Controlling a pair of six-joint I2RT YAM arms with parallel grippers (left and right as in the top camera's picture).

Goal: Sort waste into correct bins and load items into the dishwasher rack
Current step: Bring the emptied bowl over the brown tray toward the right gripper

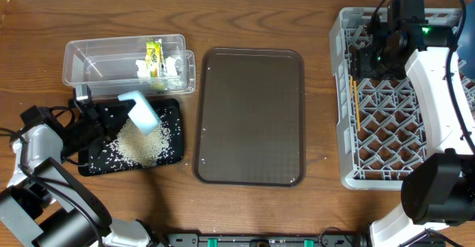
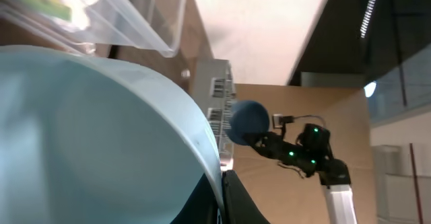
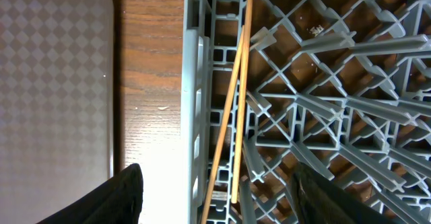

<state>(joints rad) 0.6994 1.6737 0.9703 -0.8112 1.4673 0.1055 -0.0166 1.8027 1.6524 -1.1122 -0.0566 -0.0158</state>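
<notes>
I will next swing my left gripper to the right in the overhead view over the empty brown serving tray [image 1: 257,104], straighten the bowl, lower it and let go.
My left gripper [image 1: 121,119] is shut on the rim of the small white-and-light-blue bowl [image 1: 141,111] and holds it tilted over the black tray [image 1: 172,112]. Loose rice [image 1: 139,146] lies piled in that tray. The bowl fills the left wrist view [image 2: 94,136], with my jaws [image 2: 222,200] pinching its edge. The clear tub [image 1: 104,48] holds the yellow-green wrapper [image 1: 154,54] and white paper scraps [image 1: 175,66]. My right gripper [image 1: 365,57] is open and empty above the grey rack [image 1: 339,128], over two chopsticks [image 3: 234,109] that lie along the rack's left wall [image 1: 355,106].
The large brown serving tray [image 1: 252,117] lies between the bins and the rack. A blue bowl shows at the far right edge [image 1: 470,67] and in the left wrist view [image 2: 249,121]. A few rice grains lie on the table by the tray.
</notes>
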